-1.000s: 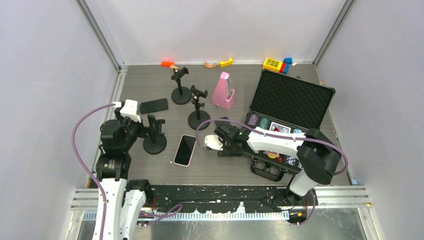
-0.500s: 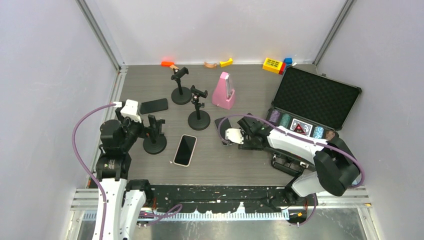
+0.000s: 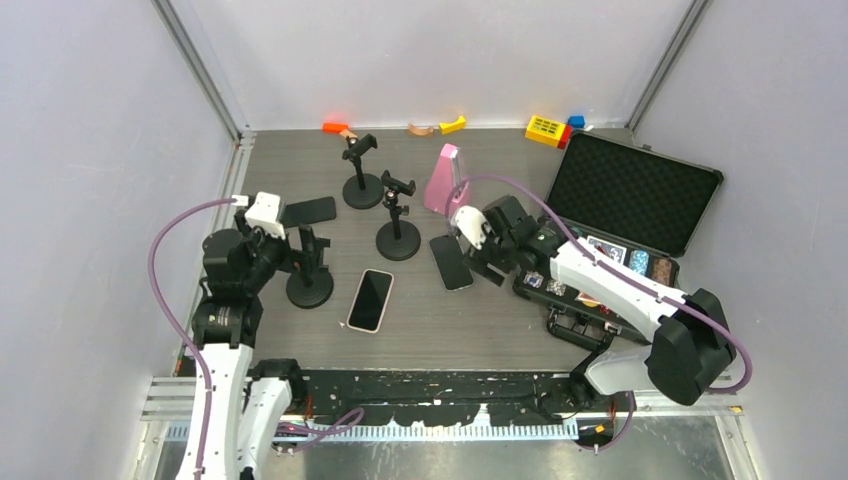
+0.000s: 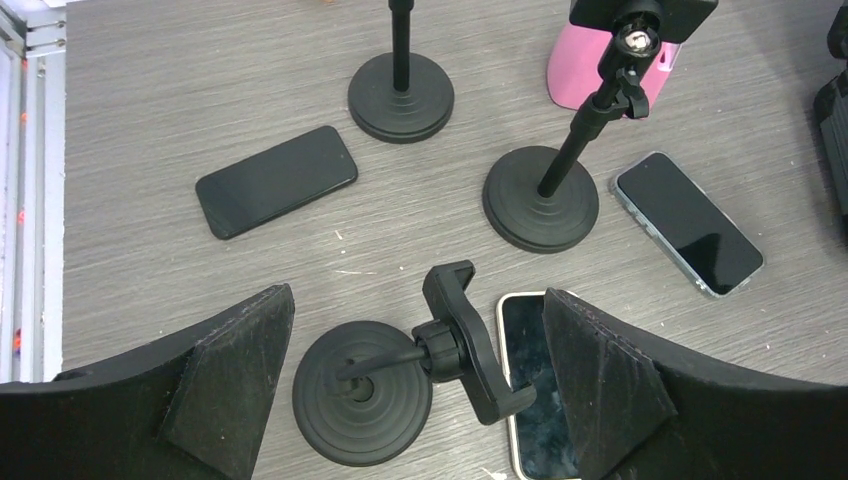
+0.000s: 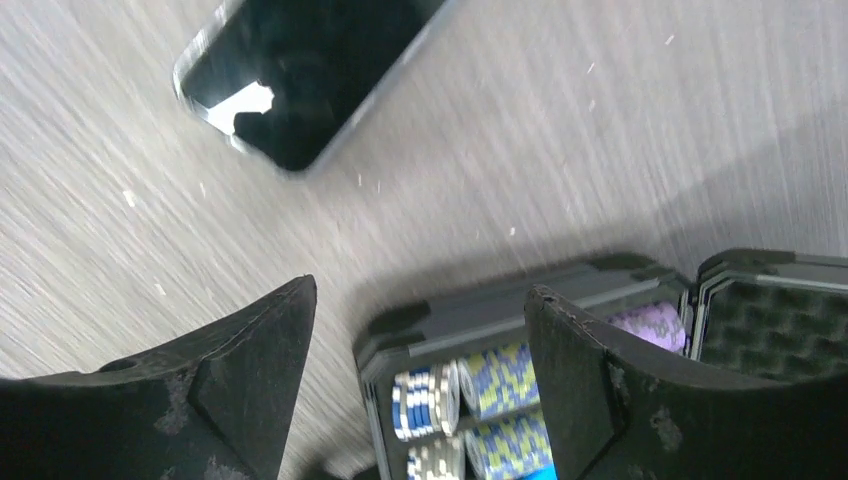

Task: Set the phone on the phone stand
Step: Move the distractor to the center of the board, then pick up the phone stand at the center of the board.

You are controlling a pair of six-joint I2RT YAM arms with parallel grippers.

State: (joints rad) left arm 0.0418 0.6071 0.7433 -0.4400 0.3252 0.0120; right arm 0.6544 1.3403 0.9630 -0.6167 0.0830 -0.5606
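The middle stand's ball joint is below its clamp. My left gripper will move outward to that joint next.
Three phones lie flat on the table: a black one [image 3: 308, 211] [image 4: 276, 181] at the back left, a pale-rimmed one [image 3: 369, 299] [image 4: 530, 380] near the front, and a dark one [image 3: 452, 262] [image 4: 688, 223] [image 5: 300, 70] in the middle. There are three black phone stands: a near one [image 3: 309, 272] [image 4: 362, 392] with its clamp tilted sideways, a middle one [image 3: 398, 228] [image 4: 541, 195], and a far one [image 3: 362, 178] [image 4: 401, 85]. My left gripper [image 3: 296, 256] [image 4: 417, 300] hangs open over the near stand. Just right of the dark phone, my right gripper [image 3: 495, 262] [image 5: 420, 330] stands open and empty above the case corner.
An open black case [image 3: 632, 195] [image 5: 480, 310] holding poker chips stands at the right. A pink metronome [image 3: 446, 180] [image 4: 600, 65] sits behind the middle stand. Small coloured blocks [image 3: 548, 129] line the back edge. Grey walls close in both sides.
The right arm has swung from the front centre toward the back right, its jaws now wider apart. The case slid right, and the right arm moved off the dark phone, uncovering it. The left arm has barely moved.
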